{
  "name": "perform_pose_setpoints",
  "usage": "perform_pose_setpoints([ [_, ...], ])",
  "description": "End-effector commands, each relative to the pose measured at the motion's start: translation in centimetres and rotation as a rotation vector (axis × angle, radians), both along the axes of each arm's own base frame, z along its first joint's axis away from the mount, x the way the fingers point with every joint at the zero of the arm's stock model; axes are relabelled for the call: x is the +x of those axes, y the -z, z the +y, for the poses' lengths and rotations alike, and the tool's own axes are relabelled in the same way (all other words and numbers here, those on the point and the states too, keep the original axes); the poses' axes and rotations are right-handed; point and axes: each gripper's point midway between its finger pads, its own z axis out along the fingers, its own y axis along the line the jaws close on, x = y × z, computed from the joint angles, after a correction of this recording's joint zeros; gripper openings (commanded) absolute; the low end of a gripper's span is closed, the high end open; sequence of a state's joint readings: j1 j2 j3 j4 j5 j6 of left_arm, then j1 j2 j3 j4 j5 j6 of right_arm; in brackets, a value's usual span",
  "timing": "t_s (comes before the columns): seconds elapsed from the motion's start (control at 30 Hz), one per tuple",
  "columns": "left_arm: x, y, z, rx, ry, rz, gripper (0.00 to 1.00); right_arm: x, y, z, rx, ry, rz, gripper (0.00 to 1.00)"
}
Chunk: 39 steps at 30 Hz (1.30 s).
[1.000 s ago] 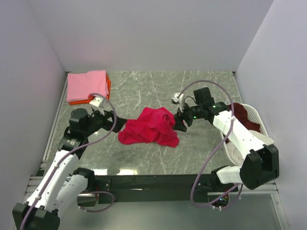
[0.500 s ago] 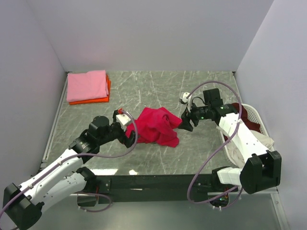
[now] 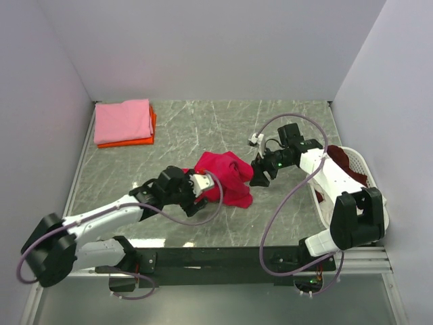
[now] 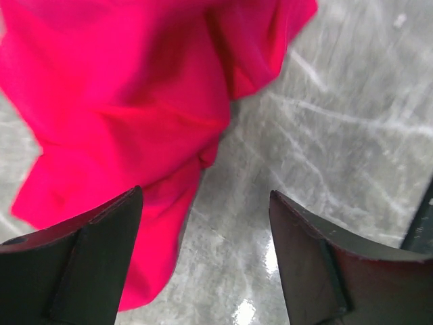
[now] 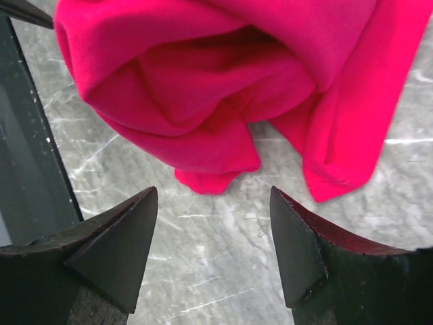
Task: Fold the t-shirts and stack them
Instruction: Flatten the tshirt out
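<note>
The right gripper moves to the left in the top view onto the crimson t-shirt's folded edge (image 3: pixel 246 187) (image 5: pixel 162 150) next, because its open fingers are still over bare table.
A crimson t-shirt (image 3: pixel 226 177) lies crumpled in the middle of the table. My left gripper (image 3: pixel 201 195) is low at the shirt's front-left edge. In the left wrist view its jaws stand open (image 4: pixel 206 227), with the shirt's hem (image 4: pixel 135 108) against the left finger and bare table under the rest of the gap. My right gripper (image 3: pixel 256 177) hovers at the shirt's right edge. It is open (image 5: pixel 213 227) over bare table, the folds of the shirt (image 5: pixel 223 81) just ahead of the fingertips. A folded pink t-shirt (image 3: pixel 123 120) lies on a folded orange one (image 3: pixel 153 126) at the back left.
A white plastic basket (image 3: pixel 362 164) stands at the table's right edge with a maroon shirt (image 3: pixel 341 157) in it, behind my right forearm. Grey walls close in the table on the left, back and right.
My left arm has swung in from the left side of the table and dropped to the shirt's front-left edge. The right gripper drew back a little, then returned to the shirt's right edge.
</note>
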<state>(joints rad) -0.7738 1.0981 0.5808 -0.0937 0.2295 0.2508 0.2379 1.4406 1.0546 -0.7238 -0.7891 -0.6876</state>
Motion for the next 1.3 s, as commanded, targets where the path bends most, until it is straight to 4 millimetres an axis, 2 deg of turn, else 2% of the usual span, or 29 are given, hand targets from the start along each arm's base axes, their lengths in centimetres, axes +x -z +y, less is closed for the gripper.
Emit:
perform_pose_setpoints([
  [0.0, 2.0, -0.8, -1.7, 0.033, 0.019, -0.079, 0.80, 0.2, -0.6, 0.4, 0.008, -0.005, 0.029, 0.73],
  [0.1, 2.3, 0.4, -1.6, 0.067, 0.011, -0.084, 0.79, 0.2, 0.6, 0.3, -0.014, 0.004, 0.079, 0.70],
  [0.2, 3.3, 1.0, -0.2, 0.125, -0.039, -0.137, 0.80, -0.4, 2.4, 0.6, -0.044, -0.014, 0.147, 0.67],
  [0.3, 3.7, 2.0, 0.4, 0.171, -0.055, -0.142, 0.78, -0.9, 3.2, 1.0, -0.071, -0.051, 0.166, 0.66],
  [0.33, 4.3, 1.8, 0.1, 0.159, -0.064, -0.162, 0.76, -1.3, 3.5, 1.3, -0.076, -0.069, 0.181, 0.66],
  [0.37, 4.5, 2.4, 0.1, 0.175, -0.071, -0.156, 0.75, -1.5, 3.5, 1.4, -0.075, -0.077, 0.188, 0.66],
  [0.6, 5.9, 2.3, -0.9, 0.179, -0.073, -0.170, 0.69, -2.7, 2.8, 2.3, -0.018, -0.139, 0.212, 0.66],
  [0.73, 6.2, 3.5, -1.0, 0.206, -0.078, -0.136, 0.55, -2.5, 2.8, 2.8, -0.016, -0.134, 0.206, 0.62],
  [0.87, 6.7, 3.4, -0.7, 0.203, -0.095, -0.134, 0.41, -2.1, 3.1, 3.4, -0.034, -0.108, 0.190, 0.57],
  [0.9, 6.8, 3.4, -0.6, 0.201, -0.103, -0.131, 0.38, -2.2, 3.2, 3.9, -0.039, -0.114, 0.195, 0.55],
  [0.93, 7.0, 3.3, -0.5, 0.196, -0.113, -0.132, 0.32, -2.1, 3.2, 4.0, -0.042, -0.114, 0.194, 0.47],
  [1.0, 7.2, 3.1, -0.5, 0.183, -0.118, -0.125, 0.26, -2.0, 2.9, 4.2, -0.040, -0.103, 0.204, 0.38],
  [1.03, 7.1, 3.4, -0.4, 0.183, -0.116, -0.113, 0.22, -1.5, 2.6, 4.3, -0.039, -0.093, 0.192, 0.26],
  [1.07, 7.1, 3.3, -0.6, 0.180, -0.113, -0.113, 0.19, -1.4, 2.6, 4.2, -0.045, -0.082, 0.188, 0.20],
  [1.1, 7.2, 3.3, -0.6, 0.178, -0.114, -0.112, 0.16, -1.3, 2.2, 4.3, -0.038, -0.066, 0.185, 0.07],
  [1.17, 7.3, 3.0, -0.5, 0.173, -0.119, -0.118, 0.04, -0.8, 1.7, 4.2, -0.028, -0.038, 0.171, 0.00],
  [1.2, 7.5, 2.4, -0.3, 0.160, -0.131, -0.129, 0.01, -0.5, 1.1, 4.1, -0.018, -0.029, 0.155, 0.00],
  [1.23, 7.5, 2.5, -0.2, 0.162, -0.133, -0.126, 0.01, -0.5, 0.8, 4.2, -0.014, -0.026, 0.153, 0.00],
  [1.27, 7.7, 1.8, -0.1, 0.145, -0.139, -0.141, 0.01, -0.2, 0.5, 4.0, -0.012, -0.011, 0.148, 0.00],
])
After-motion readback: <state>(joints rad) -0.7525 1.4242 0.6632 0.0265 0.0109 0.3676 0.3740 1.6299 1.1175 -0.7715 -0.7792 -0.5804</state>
